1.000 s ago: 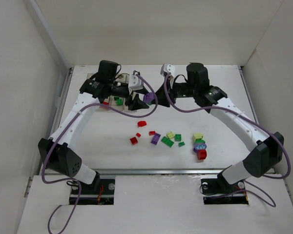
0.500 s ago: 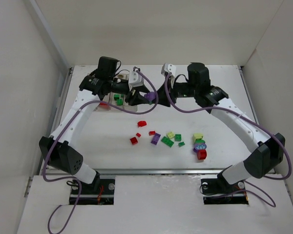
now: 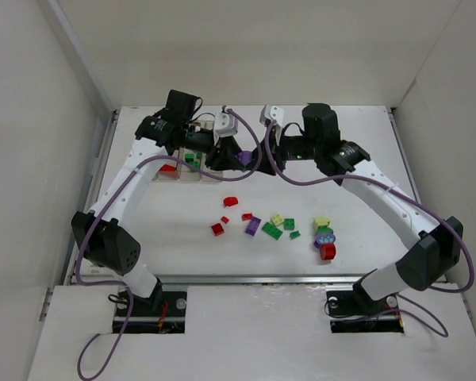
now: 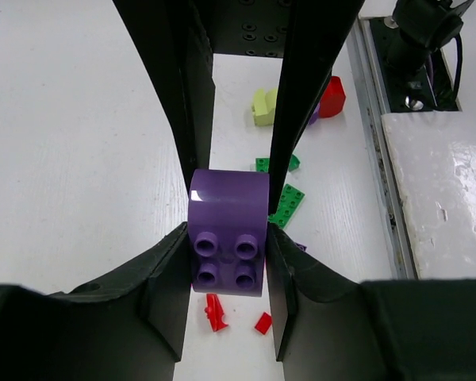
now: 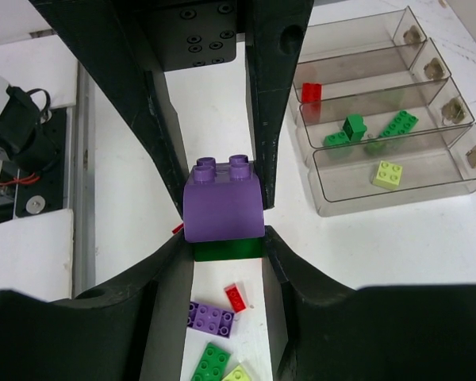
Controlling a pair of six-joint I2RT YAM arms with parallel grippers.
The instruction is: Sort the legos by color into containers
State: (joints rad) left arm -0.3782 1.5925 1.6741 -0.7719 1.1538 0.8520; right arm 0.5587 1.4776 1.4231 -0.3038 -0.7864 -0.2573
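Note:
The empty end bin is to the left and slightly further up in the top view, so my left gripper should move that way next, then go down to release the purple brick [image 3: 242,157].
A purple brick [image 3: 242,157] hangs in the air between my two grippers, just right of the containers [image 3: 182,165]. My left gripper [image 4: 228,262] is shut on its studded end [image 4: 228,214]. A green brick [image 5: 228,249] is stuck under the purple one [image 5: 222,206], and my right gripper [image 5: 228,248] is shut on that green brick. The clear bins [image 5: 381,186] hold one red brick [image 5: 309,91], green bricks [image 5: 351,127] and a pale yellow one [image 5: 387,174]. Loose legos lie below on the table: red [image 3: 230,202], purple [image 3: 253,226], green [image 3: 271,230], yellow [image 3: 323,223].
White walls close in the table on the left, back and right. A purple cable loops from each arm over the table's middle. A small stack of purple and red pieces [image 3: 327,244] stands at the right end of the loose bricks.
My left gripper has moved right to the purple brick and closed its fingers on it. The right arm has kept still with the stack in its grip.

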